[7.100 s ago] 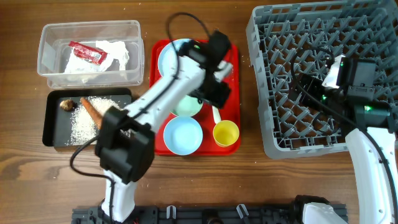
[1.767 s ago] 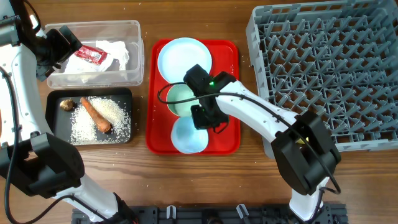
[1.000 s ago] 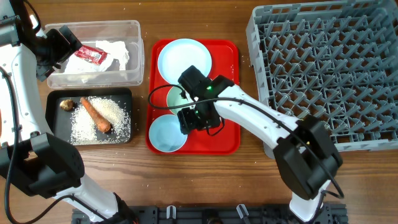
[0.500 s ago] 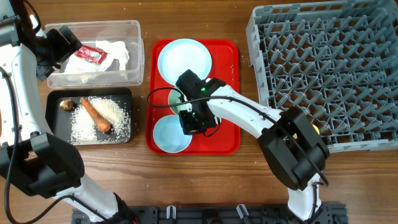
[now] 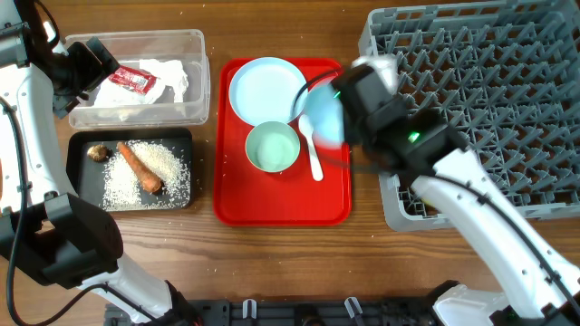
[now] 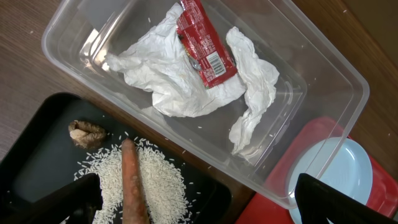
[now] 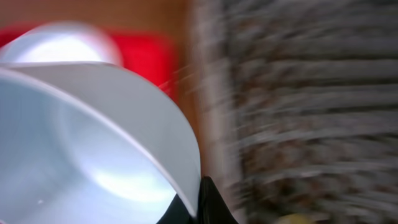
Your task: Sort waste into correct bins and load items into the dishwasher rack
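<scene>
Next, my right gripper will move outward and down to the rack's far corner nearest the tray (image 5: 408,36) to release the bowl, since that corner lies outward and below my gripper.
My right gripper (image 5: 339,119) is shut on the rim of a pale blue bowl (image 5: 321,118), held tilted in the air over the right edge of the red tray, close to the grey dishwasher rack (image 5: 480,100). In the blurred right wrist view the bowl (image 7: 81,143) fills the left side, its rim pinched between my fingers (image 7: 205,202). On the tray lie a pale blue plate (image 5: 267,86), a pale green bowl (image 5: 272,147) and a white spoon (image 5: 314,156). My left gripper (image 5: 87,66) (image 6: 199,194) hangs open above the clear tub (image 6: 323,74), which holds the napkin (image 6: 168,74) and red wrapper (image 6: 202,43).
The black tray (image 5: 82,190) in front of the tub holds rice (image 5: 168,163), a carrot piece (image 5: 140,167) and a brown lump (image 5: 97,153). The red tray (image 5: 281,204) lies between the bins and the rack. My right arm reaches across the rack's near left corner.
My right gripper has lifted the pale blue bowl off the red tray's front left and carried it up and to the right, towards the rack. The left arm has moved to above the clear tub.
</scene>
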You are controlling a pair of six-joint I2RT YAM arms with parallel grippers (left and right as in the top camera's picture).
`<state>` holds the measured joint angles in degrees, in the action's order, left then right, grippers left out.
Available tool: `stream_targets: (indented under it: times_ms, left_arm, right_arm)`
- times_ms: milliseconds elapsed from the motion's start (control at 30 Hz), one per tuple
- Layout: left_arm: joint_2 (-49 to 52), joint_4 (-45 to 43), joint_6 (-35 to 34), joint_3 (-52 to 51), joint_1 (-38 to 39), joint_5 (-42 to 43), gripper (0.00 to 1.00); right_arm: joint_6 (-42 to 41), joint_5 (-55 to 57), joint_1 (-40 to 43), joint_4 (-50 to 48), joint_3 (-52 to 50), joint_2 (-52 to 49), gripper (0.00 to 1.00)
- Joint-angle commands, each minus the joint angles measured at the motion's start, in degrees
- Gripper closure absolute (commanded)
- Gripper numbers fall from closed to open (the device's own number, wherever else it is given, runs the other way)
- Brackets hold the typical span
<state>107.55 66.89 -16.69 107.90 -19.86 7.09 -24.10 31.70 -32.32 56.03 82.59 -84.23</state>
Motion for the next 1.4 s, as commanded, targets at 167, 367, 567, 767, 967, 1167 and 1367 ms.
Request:
stream_targets:
  times_ms: [167, 367, 567, 767, 967, 1167, 1367]
  left_arm:
    - [-0.9, 0.02, -0.5, 0.11, -0.24, -0.35, 0.0]
    - [-0.9, 0.02, -0.5, 0.11, -0.26, -0.35, 0.0]
    - [-0.9, 0.02, -0.5, 0.11, -0.24, -0.35, 0.0]
    - [-0.9, 0.02, -0.5, 0.11, -0.24, -0.35, 0.0]
    - [-0.9, 0.02, -0.5, 0.11, -0.24, -0.35, 0.0]
    - [-0.9, 0.02, -0.5, 0.11, -0.24, -0.35, 0.0]
    - [-0.9, 0.02, -0.5, 0.11, -0.24, -0.35, 0.0]
  right_arm:
    - [19.34, 24.28, 16.39, -36.2, 0.33, -10.86, 0.96]
    - [51.93, 36.96, 16.39, -66.69, 0.33, -25.18, 0.96]
    - [54.03, 36.92, 16.44, -68.46, 0.33, -33.57, 0.96]
    - [53.46, 34.91, 16.44, -68.46, 0.33, -37.13, 0.96]
    - [54.31, 34.99, 15.96, -64.7, 0.33, -38.18, 0.83]
    - [54.29, 34.99, 11.67, -62.4, 0.33, -38.18, 0.48]
    - [53.9, 39.19, 8.57, -68.06, 0.33, -37.03, 0.0]
